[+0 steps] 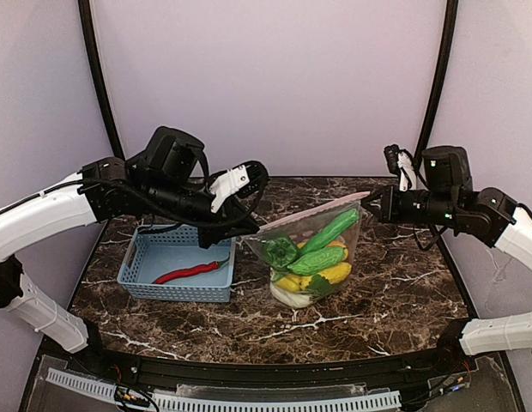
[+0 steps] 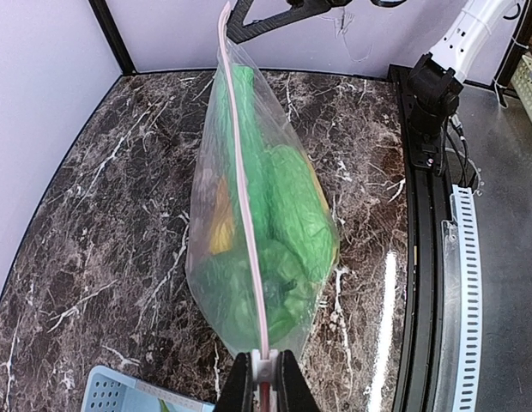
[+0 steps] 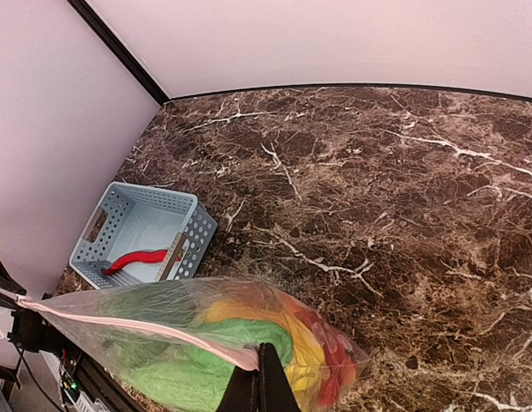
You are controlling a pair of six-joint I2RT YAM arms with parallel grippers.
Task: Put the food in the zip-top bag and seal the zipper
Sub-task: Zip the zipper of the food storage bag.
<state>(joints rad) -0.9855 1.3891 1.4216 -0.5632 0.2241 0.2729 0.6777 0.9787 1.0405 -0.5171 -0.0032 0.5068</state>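
The pink zipper strip (image 2: 242, 189) looks closed along most of its length, so next my left gripper should move gently a little toward the basket (image 1: 146, 287), turn and let go of the zipper's slider.
The clear zip-top bag (image 1: 313, 253) hangs stretched between both grippers over the table's middle, its bottom resting on the marble. It holds green, yellow, orange, red and white toy food (image 1: 311, 262). Its pink zipper strip (image 2: 242, 189) runs along the top edge and looks closed along most of its length. My left gripper (image 2: 263, 371) is shut on the white zipper slider (image 2: 263, 369) at the bag's left end. My right gripper (image 3: 268, 371) is shut on the bag's right top corner. One red chili (image 1: 190, 272) lies in the light blue basket (image 1: 146, 287).
The basket stands at the left of the table, just left of the bag, and also shows in the right wrist view (image 3: 107, 240). Black frame posts rise at the back corners. A black rail runs along the table's near edge (image 1: 275, 365).
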